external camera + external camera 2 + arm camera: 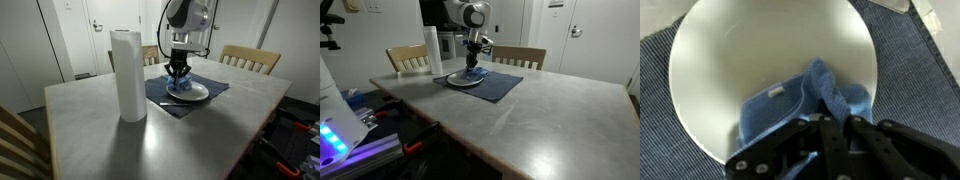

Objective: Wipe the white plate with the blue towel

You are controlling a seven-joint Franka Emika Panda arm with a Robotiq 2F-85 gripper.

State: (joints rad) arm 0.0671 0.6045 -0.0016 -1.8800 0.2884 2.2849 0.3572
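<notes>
The blue towel still covers part of the plate. My gripper carries the towel's fold past the plate's rim, toward the paper towel roll, onto the placemat (925,70) next.
A white plate (750,50) lies on a dark blue placemat (925,70) on the table. It shows in both exterior views (198,95) (455,82). A blue towel (790,100) lies bunched on the plate's far part. My gripper (825,118) points down at a slight tilt and is shut on a raised fold of the towel, pressing it on the plate. In the exterior views the gripper (180,72) (473,68) stands over the plate with the towel (183,87) under it.
A tall white paper towel roll (127,75) stands on the grey table (150,140) near the placemat (165,100). Wooden chairs (250,58) (520,56) stand at the far side. Equipment with cables sits by the table's edge (380,120).
</notes>
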